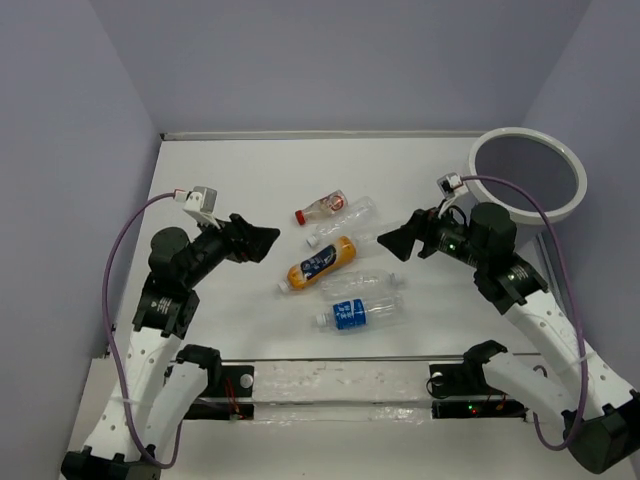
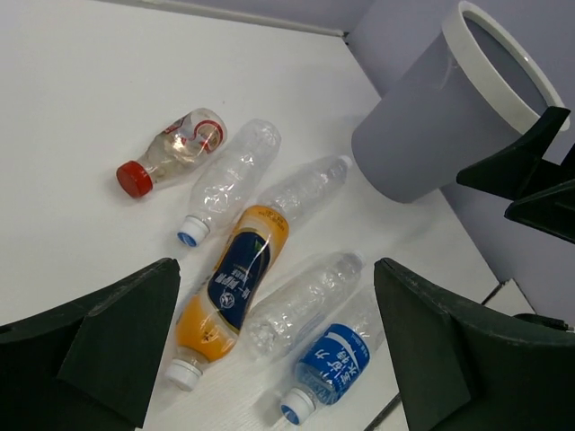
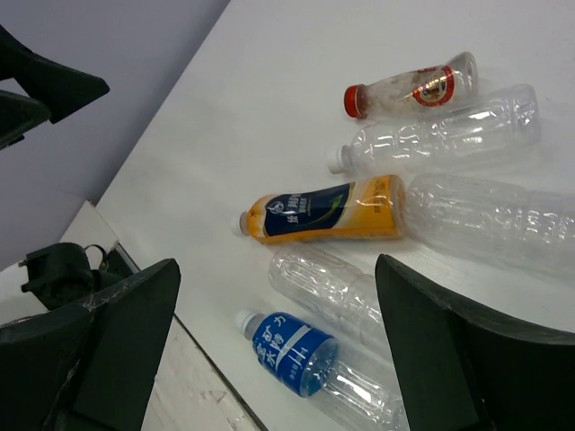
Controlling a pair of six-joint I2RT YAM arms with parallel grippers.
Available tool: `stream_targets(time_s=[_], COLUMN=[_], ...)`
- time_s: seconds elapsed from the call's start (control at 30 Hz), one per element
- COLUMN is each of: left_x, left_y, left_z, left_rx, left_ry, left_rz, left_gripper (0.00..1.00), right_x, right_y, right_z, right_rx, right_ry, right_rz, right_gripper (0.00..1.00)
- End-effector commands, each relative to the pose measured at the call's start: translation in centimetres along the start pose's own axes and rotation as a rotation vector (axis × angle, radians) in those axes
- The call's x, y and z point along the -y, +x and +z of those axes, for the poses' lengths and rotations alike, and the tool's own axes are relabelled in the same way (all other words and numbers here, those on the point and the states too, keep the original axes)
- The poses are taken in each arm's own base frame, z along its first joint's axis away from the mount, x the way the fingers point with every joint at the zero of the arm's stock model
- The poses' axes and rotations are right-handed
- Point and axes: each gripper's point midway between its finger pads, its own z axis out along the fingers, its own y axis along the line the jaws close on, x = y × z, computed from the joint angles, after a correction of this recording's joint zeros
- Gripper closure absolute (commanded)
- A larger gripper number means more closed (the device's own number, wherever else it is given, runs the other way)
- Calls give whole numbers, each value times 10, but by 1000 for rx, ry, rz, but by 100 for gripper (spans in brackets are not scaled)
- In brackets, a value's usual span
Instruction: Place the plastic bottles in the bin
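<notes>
My left gripper has the orange bottle's blue label [image 1: 318,264] [image 2: 235,283] below it and to its right in the top view, with bare tabletop beside the label. I will go down that way, with my fingers on both sides of it.
Several plastic bottles lie in a cluster mid-table. The tiny red-capped bottle [image 1: 322,207] lies farthest back. In front of it lie a plain clear bottle [image 1: 345,222], the orange bottle with a blue label [image 1: 322,262], another plain clear bottle [image 1: 362,283] and the clear bottle with a blue label [image 1: 360,313]. The left wrist view shows a third plain clear bottle [image 2: 305,184]. The bin [image 1: 527,172], with a white rim and grey walls, stands at the far right. My left gripper [image 1: 262,242] hovers open and empty left of the cluster. My right gripper [image 1: 392,243] hovers open and empty to its right.
Purple-grey walls close in the table at the back and both sides. A strip of transparent plates [image 1: 340,385] runs along the near edge between the arm bases. The bin's grey wall [image 2: 422,135] stands just beyond the bottles in the left wrist view.
</notes>
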Motion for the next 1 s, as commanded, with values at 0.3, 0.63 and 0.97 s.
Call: stream_targets(time_s=[0.3,0.63,0.97], left_x=[-23,-22,-51], left_y=[42,103,161], left_z=[46,73,91], left_rx=[-254,-477,-686], left_ry=[-170,-283,-386], left_rz=[110,261,380], left_gripper=[1,1,1], right_x=[13,11,5], right_y=[56,64,73], right_z=[2,-2,-10], right_rx=[-38,-36,-40], right_ry=[-51,-77,-112], right_rz=[66,62,58], right_gripper=[9,13,14])
